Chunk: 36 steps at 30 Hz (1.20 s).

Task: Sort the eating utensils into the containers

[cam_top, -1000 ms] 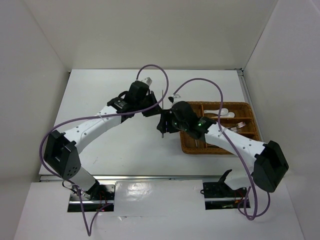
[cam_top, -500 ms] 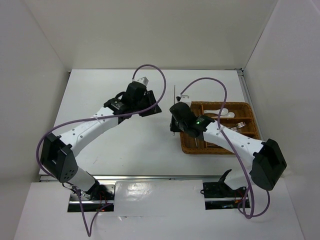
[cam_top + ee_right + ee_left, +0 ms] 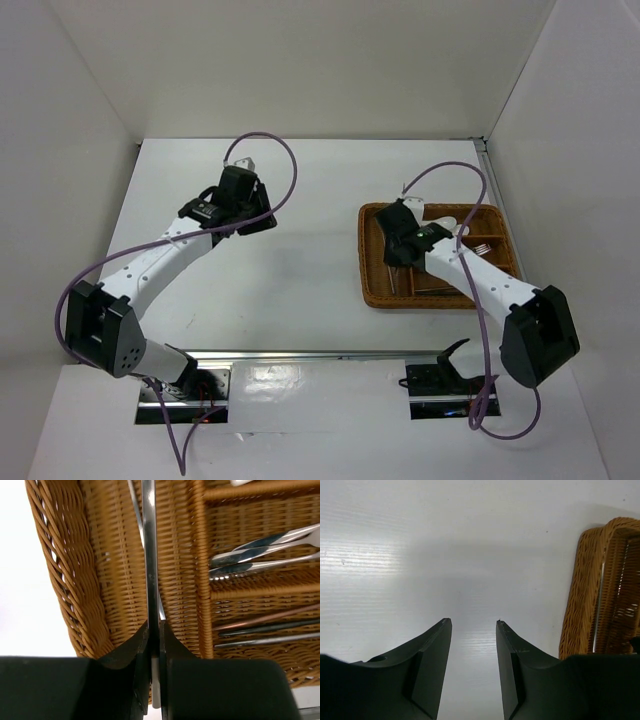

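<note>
My right gripper lowers toward the tray's outer wicker side next and releases the slim utensil there. This is because the tray's long section below it already holds a thin silver utensil.
My right gripper (image 3: 153,625) is shut on a slim silver metal utensil (image 3: 148,555), likely a chopstick, whose shaft runs up from between the fingers. It hangs over the long left compartment of the brown wicker tray (image 3: 65,580), where another thin silver utensil (image 3: 134,505) lies. In the top view the right gripper (image 3: 398,250) is above the tray's (image 3: 372,290) left part. My left gripper (image 3: 473,622) stands open with nothing in it over bare white table, the tray's end (image 3: 577,590) to its right. From above, the left gripper (image 3: 262,215) is well left of the tray.
Other compartments hold silver utensils (image 3: 260,555) and brown chopsticks (image 3: 270,620). A white soup spoon (image 3: 430,222) and forks (image 3: 483,247) lie in the tray's right side. White walls enclose the table on three sides.
The two grippers met left of the tray; the left one opened and drew back to the left. The right one shut on the utensil and carried it right, over the tray.
</note>
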Motion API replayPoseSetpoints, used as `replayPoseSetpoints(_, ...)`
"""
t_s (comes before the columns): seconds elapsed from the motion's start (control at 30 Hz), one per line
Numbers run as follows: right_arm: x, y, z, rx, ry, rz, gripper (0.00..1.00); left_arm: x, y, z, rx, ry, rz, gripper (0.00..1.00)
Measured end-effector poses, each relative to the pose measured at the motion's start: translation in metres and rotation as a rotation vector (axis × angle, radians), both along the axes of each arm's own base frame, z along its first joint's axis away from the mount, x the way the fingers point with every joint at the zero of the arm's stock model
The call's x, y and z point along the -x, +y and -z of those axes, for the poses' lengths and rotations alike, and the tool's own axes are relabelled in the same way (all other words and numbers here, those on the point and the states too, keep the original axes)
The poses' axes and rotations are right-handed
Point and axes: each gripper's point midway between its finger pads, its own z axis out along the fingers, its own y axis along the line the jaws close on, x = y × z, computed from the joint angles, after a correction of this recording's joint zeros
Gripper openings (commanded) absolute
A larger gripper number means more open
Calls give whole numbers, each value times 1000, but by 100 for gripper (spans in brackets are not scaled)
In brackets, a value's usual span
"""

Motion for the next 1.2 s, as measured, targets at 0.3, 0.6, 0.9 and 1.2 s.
replayPoseSetpoints(0.3, 8, 8, 25, 23, 101, -93, 11, 6, 5, 13, -16, 35, -1, 54)
replayPoseSetpoints(0.6, 11, 13, 27, -4, 113, -121, 65, 7, 3, 21, -25, 56, 20, 56)
replayPoseSetpoints(0.9, -5, 27, -30, -93, -44, -161, 82, 3, 2, 15, -57, 29, 74, 58)
replayPoseSetpoints(1.2, -23, 31, -123, -181, -356, -200, 91, 4, 11, -41, -69, -137, 103, 58)
